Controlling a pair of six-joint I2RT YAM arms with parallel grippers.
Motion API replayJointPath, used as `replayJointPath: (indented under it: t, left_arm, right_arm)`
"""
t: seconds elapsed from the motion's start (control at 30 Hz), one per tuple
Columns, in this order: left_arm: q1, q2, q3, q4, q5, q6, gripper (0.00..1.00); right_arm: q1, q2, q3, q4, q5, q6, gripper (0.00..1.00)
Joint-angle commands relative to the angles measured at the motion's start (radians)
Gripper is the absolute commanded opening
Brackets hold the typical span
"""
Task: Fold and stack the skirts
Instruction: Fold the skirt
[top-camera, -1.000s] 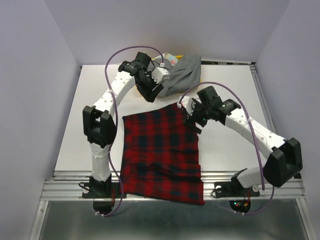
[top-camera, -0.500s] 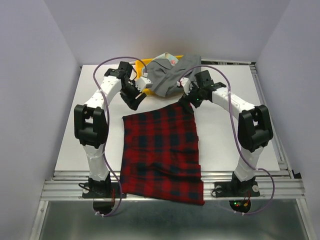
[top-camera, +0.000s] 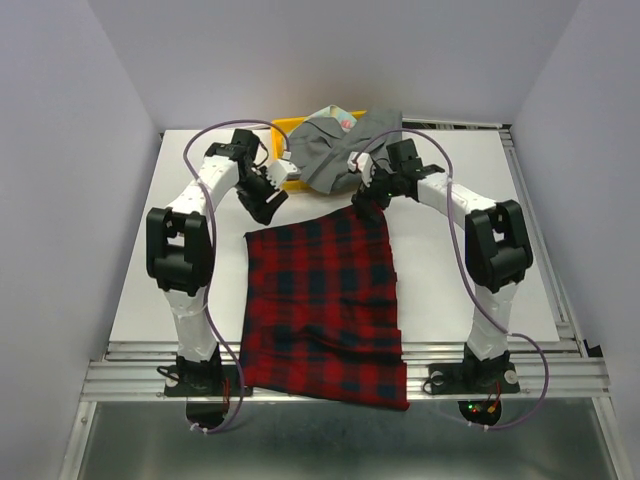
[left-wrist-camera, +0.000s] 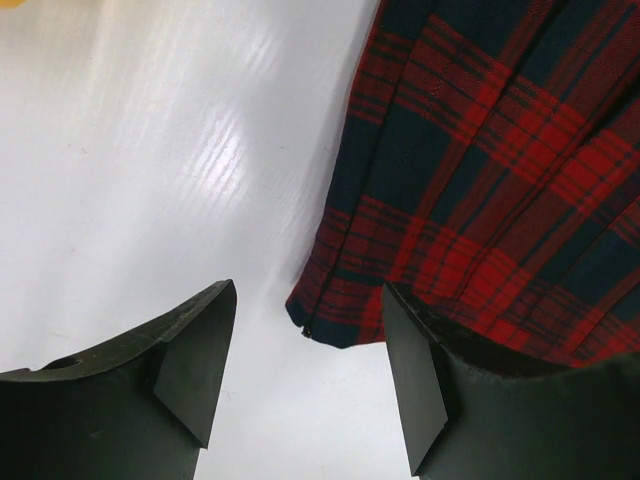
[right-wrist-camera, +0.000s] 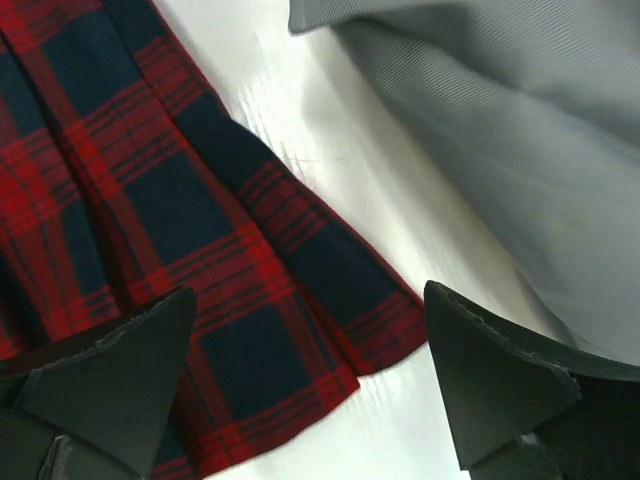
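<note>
I should lower my right gripper and close it on the plaid skirt's far corner by the grey skirt, because that corner is below it, between its open fingers.
The red-and-black plaid skirt (top-camera: 322, 305) lies spread flat on the white table, its near end hanging over the front edge. My left gripper (top-camera: 268, 205) is open and empty just above its far left corner (left-wrist-camera: 335, 315). My right gripper (top-camera: 368, 198) is open and empty above its far right corner (right-wrist-camera: 330, 330). The grey skirt (top-camera: 335, 150) is heaped at the back, draped over the yellow tray; it also shows in the right wrist view (right-wrist-camera: 520, 120). A bit of the pastel floral skirt (top-camera: 345, 118) peeks out behind the grey one.
The yellow plastic tray (top-camera: 284, 128) stands at the back middle of the table (top-camera: 180, 260), mostly covered by cloth. Lilac walls close in left, right and back. A metal rail runs along the front edge (top-camera: 130, 375).
Both arms have swung toward the far corners of the plaid skirt: the left gripper moved left and nearer, the right gripper moved back and left. The skirts have not moved.
</note>
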Motion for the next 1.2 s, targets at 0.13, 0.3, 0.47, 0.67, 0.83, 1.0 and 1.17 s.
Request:
replayJointPath:
  t: [0.13, 0.3, 0.47, 0.67, 0.83, 1.0, 1.17]
  left_arm:
    - [0.024, -0.006, -0.009, 0.025, 0.033, 0.017, 0.71]
    - [0.045, 0.004, -0.015, 0.04, 0.03, 0.015, 0.71]
    - [0.052, 0.019, -0.062, 0.091, 0.004, 0.026, 0.71]
    - [0.047, 0.027, -0.153, 0.152, 0.006, 0.104, 0.71]
    - [0.047, 0.073, -0.159, 0.178, 0.039, 0.11, 0.65]
    - [0.045, 0.116, -0.153, 0.138, 0.108, 0.136, 0.47]
    - [0.045, 0.102, -0.162, 0.121, 0.151, 0.164, 0.17]
  right_arm:
    - [0.005, 0.113, 0.037, 0.037, -0.064, -0.084, 1.0]
    - [0.005, 0.161, 0.027, -0.065, -0.061, -0.174, 0.96]
    - [0.005, 0.133, -0.02, -0.115, -0.045, -0.236, 0.63]
    - [0.005, 0.115, -0.014, -0.144, -0.022, -0.257, 0.4]
    - [0.005, 0.098, 0.0, -0.144, -0.016, -0.251, 0.25]
    - [0.005, 0.092, 0.026, -0.132, 0.016, -0.228, 0.04]
    - [0.005, 0.072, 0.03, -0.096, 0.059, -0.217, 0.01]
